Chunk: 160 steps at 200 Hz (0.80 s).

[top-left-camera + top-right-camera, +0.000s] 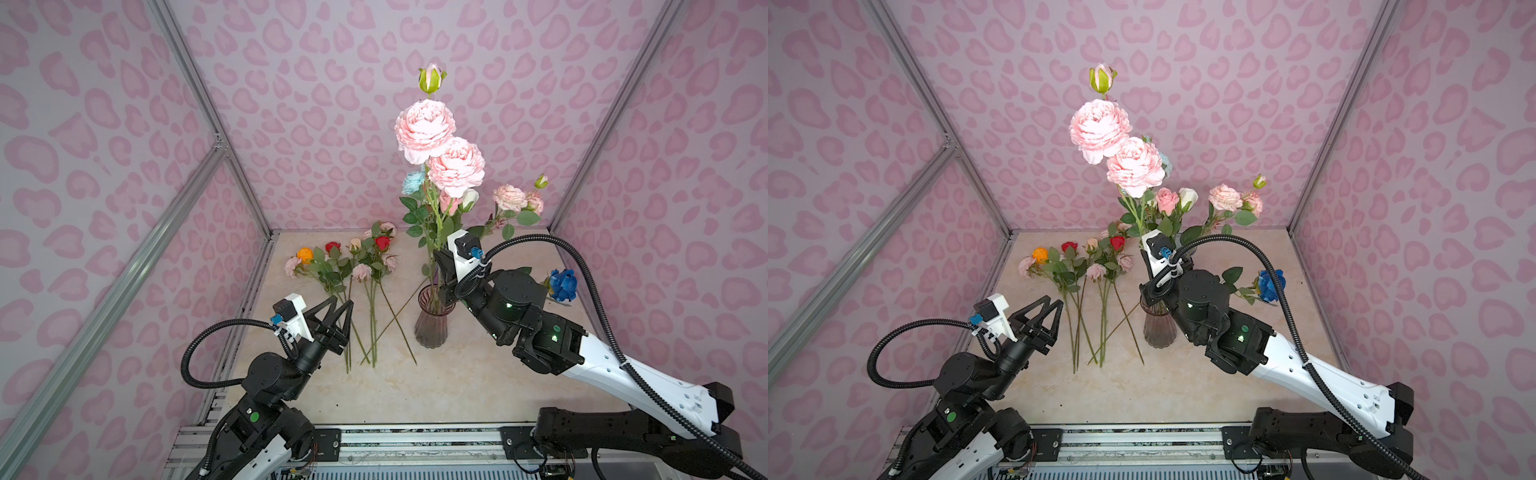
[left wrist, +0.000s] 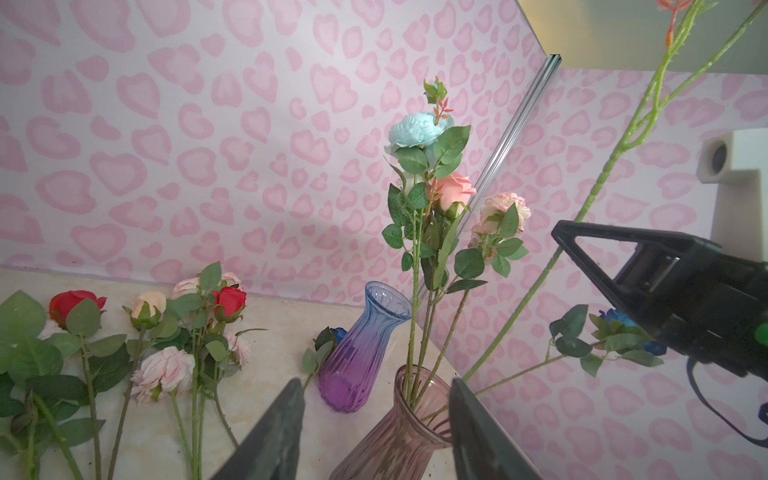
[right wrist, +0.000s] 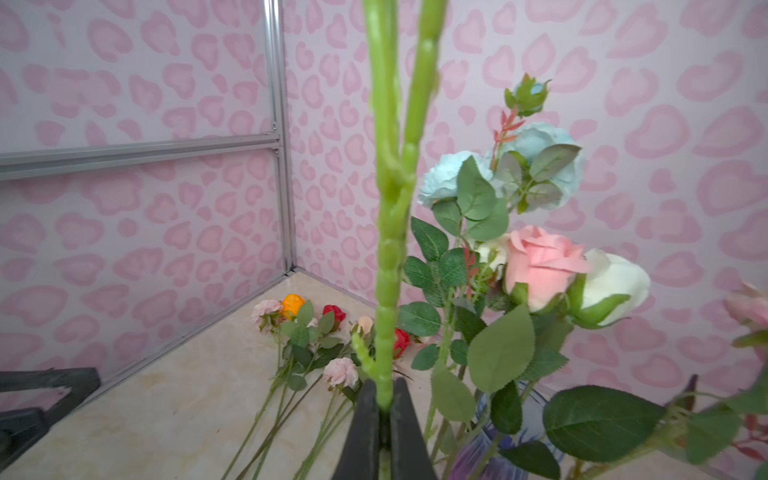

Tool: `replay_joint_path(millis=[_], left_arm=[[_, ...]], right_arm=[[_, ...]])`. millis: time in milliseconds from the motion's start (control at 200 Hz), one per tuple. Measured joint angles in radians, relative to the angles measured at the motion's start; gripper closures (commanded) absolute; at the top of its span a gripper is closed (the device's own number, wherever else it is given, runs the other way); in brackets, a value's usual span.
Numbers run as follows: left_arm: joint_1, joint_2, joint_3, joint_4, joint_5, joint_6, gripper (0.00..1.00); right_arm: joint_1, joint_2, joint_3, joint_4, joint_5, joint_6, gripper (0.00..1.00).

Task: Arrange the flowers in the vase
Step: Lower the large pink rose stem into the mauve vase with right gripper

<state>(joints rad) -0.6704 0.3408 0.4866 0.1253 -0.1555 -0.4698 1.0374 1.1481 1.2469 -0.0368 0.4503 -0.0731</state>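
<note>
The peonies still tower above the other flowers. The right gripper lowers the peonies' thick green stem deeper into the mauve vase's opening (image 1: 434, 298) next and releases it there.
A mauve glass vase (image 1: 432, 328) (image 1: 1156, 330) (image 2: 395, 432) holds pale blue (image 2: 415, 131), pink and white flowers. My right gripper (image 1: 438, 259) (image 1: 1147, 259) (image 3: 385, 384) hangs just above the vase. It is shut on the thick green stem (image 3: 386, 249) of two big pink peonies (image 1: 440, 145), held upright. My left gripper (image 1: 340, 307) (image 1: 1050, 307) (image 2: 376, 382) is open and empty, left of the vase, over the lower stems of several flowers lying on the table (image 1: 357, 266) (image 2: 166, 365).
A blue-to-purple vase (image 2: 365, 332) stands behind the mauve one, hidden by my right arm in both top views. A dark blue rose (image 1: 563, 284) sticks out near the right wall. Pink patterned walls with aluminium posts (image 1: 249, 199) close in three sides.
</note>
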Motion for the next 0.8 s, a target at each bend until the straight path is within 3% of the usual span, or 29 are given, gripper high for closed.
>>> replay_joint_path(millis=[165,800], left_arm=[[0.000,0.000,-0.013,-0.023,-0.022,0.000,0.43],[0.000,0.023,-0.034,-0.026,-0.053,-0.014,0.43]], right_arm=[[-0.056,-0.003,-0.057,0.034,0.019,0.008,1.00],[-0.077,-0.011,-0.265,0.060,-0.015,0.171,1.00]])
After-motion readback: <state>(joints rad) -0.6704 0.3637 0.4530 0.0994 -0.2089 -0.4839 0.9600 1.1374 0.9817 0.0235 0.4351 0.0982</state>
